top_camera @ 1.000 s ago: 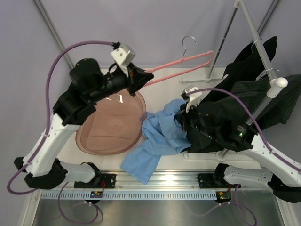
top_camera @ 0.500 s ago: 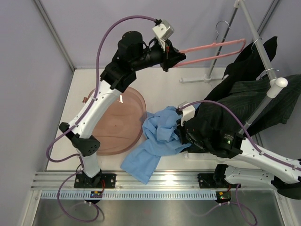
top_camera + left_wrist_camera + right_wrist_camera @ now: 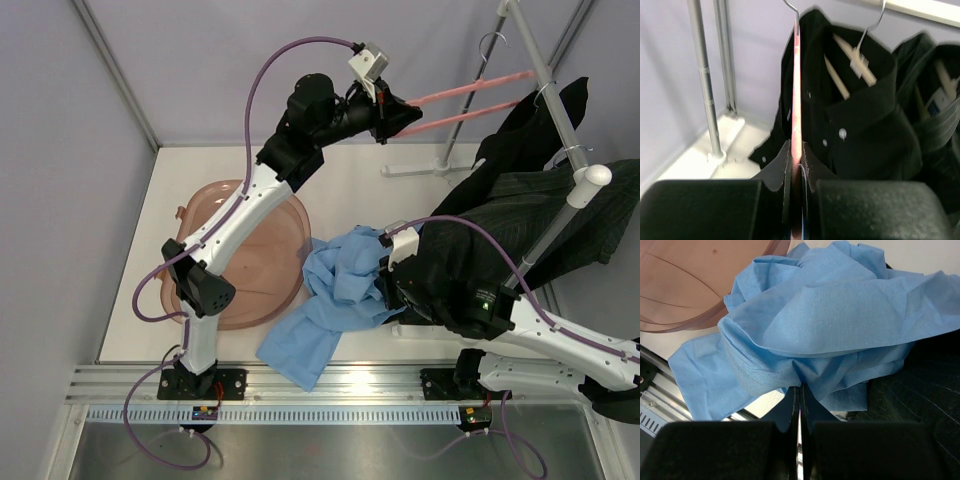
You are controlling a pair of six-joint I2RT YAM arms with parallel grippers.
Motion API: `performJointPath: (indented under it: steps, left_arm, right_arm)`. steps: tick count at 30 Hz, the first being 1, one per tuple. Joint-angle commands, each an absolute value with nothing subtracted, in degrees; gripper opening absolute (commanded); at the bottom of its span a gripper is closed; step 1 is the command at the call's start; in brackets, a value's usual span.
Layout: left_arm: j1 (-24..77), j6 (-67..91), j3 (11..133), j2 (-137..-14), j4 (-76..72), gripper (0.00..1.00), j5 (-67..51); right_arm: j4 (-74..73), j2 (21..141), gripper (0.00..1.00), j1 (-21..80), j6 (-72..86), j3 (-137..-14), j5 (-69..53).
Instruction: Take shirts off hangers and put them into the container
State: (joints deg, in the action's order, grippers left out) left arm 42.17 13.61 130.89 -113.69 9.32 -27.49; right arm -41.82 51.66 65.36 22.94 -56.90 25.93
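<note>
I will move my left gripper to the right in the top view before the pink hanger's hook goes onto the rack pole (image 3: 545, 80), because there is a gap between them.
My left gripper (image 3: 403, 110) is shut on the bare pink hanger (image 3: 470, 95), held high at the back with its hook near the rack pole (image 3: 545, 80). In the left wrist view the pink hanger (image 3: 796, 100) runs edge-on out of my left gripper (image 3: 796, 152). Behind it the black shirt (image 3: 860, 130) hangs on a cream hanger (image 3: 852, 60), beside the pinstriped shirt (image 3: 940, 140). My right gripper (image 3: 799, 388) is shut on a fold of the light blue shirt (image 3: 830, 320), which lies crumpled right of the container (image 3: 235, 255).
The rack's white foot (image 3: 425, 165) and upright poles (image 3: 702, 75) stand at the back. The black shirt (image 3: 530, 125) and pinstriped shirt (image 3: 560, 220) drape over the right side. A metal rail (image 3: 330, 385) runs along the near table edge. The container rim (image 3: 690, 285) is just left of the blue cloth.
My left arm has swung to the back and right, carrying the pink hanger from above the container to the rack pole. The right gripper has moved down, still pinching the blue shirt.
</note>
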Motion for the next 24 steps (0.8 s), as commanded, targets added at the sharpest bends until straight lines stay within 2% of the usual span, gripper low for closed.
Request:
performJointPath:
  steps: [1,5,16,24]
  left_arm:
    - [44.29,15.21,134.72,-113.02,-2.11,0.0,-22.86]
    - [45.52,16.7,139.21,-115.66,-1.15,0.0,-19.43]
    - [51.94,9.76,139.57,-119.09,-0.09,0.0,-4.58]
    - [53.61,7.73,140.8,-120.85,-0.09,0.0,-0.53]
  right_arm:
    - [-39.64,52.12,0.0,66.09,24.87,-56.16,27.6]
    - [-39.2,53.0,0.0,66.71,25.05,-56.86,27.33]
    - [-39.64,53.35,0.0,68.91,26.54,-57.92,29.97]
    - [-40.08,52.91,0.0,69.52,27.07,-57.83,30.5]
